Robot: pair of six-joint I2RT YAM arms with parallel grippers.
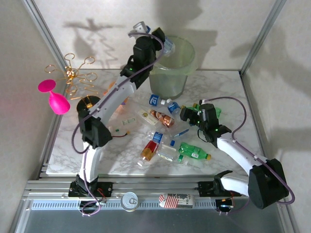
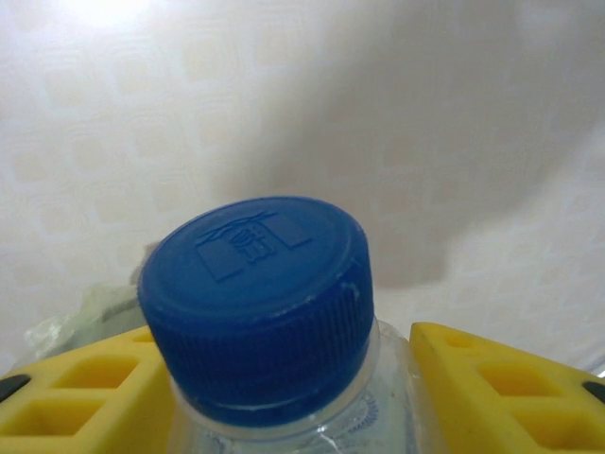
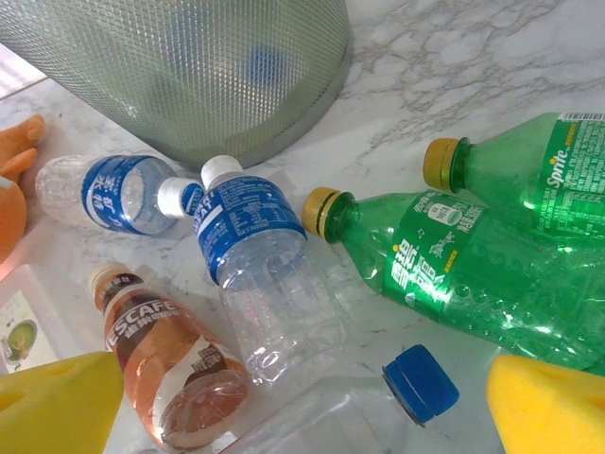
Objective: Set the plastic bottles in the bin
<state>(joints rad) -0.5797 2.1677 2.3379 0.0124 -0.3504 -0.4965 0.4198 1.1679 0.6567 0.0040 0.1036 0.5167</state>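
Observation:
The robot's left gripper still holds the clear bottle high beside the bin's rim, so it should next move farther in over the bin's opening (image 1: 180, 52) and lower to release the bottle.
My left gripper (image 1: 158, 38) is raised beside the left rim of the pale-green bin (image 1: 172, 65). It is shut on a clear bottle with a blue cap (image 2: 255, 293), and its yellow fingers (image 2: 85, 383) press the bottle's shoulders. On the marble, several bottles lie in a loose pile: green ones (image 1: 194, 151), an amber one (image 1: 163, 118) and a blue-labelled one (image 1: 156, 100). My right gripper (image 1: 187, 114) hovers open over this pile. A clear blue-capped bottle (image 3: 416, 383) lies below its spread fingers (image 3: 548, 407), with green Sprite bottles (image 3: 454, 255), a blue-labelled bottle (image 3: 255, 246) and an amber Nescafe bottle (image 3: 161, 359) nearby. The bin's wall (image 3: 189, 66) stands behind.
A pink plastic wine glass (image 1: 53, 97) and a gold wire stand (image 1: 75, 75) sit at the left. Part of an orange plush toy (image 3: 14, 189) shows by the bin. A can (image 1: 129, 200) and a small carton (image 1: 176, 200) lie on the front rail. Metal posts frame the table.

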